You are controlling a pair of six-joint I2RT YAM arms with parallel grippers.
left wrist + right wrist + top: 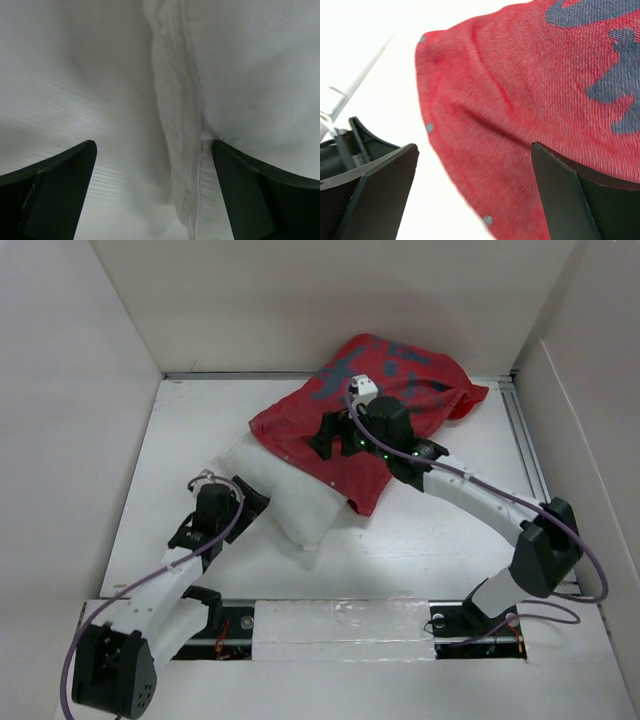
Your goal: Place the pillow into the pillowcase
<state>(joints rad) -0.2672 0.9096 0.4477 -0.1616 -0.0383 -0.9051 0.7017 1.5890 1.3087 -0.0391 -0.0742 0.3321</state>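
Note:
My left gripper goes to the right in the top view onto the pillow's seamed edge (267, 513) (186, 135) next. That edge lies on that side, between its fingers.
The white pillow (298, 508) lies slantwise in the middle of the table, its far end inside the red pillowcase (385, 380), whose grey-blue marked side faces up. At the pillow's near-left end my left gripper (252, 502) stands open. In the left wrist view the pillow's seamed edge (184, 125) runs between the open left gripper (155, 150), with the right finger (250, 190) against the cloth. My right gripper (326, 438) hovers open over the pillowcase's open edge. In the right wrist view the right gripper (475, 150) straddles that red hem (520, 110), which carries grey snaps (429, 128).
White walls (80, 390) close in the table on the left, back and right. A metal rail (525, 440) runs along the right side. A padded white strip (340, 625) lies between the two arm bases at the near edge.

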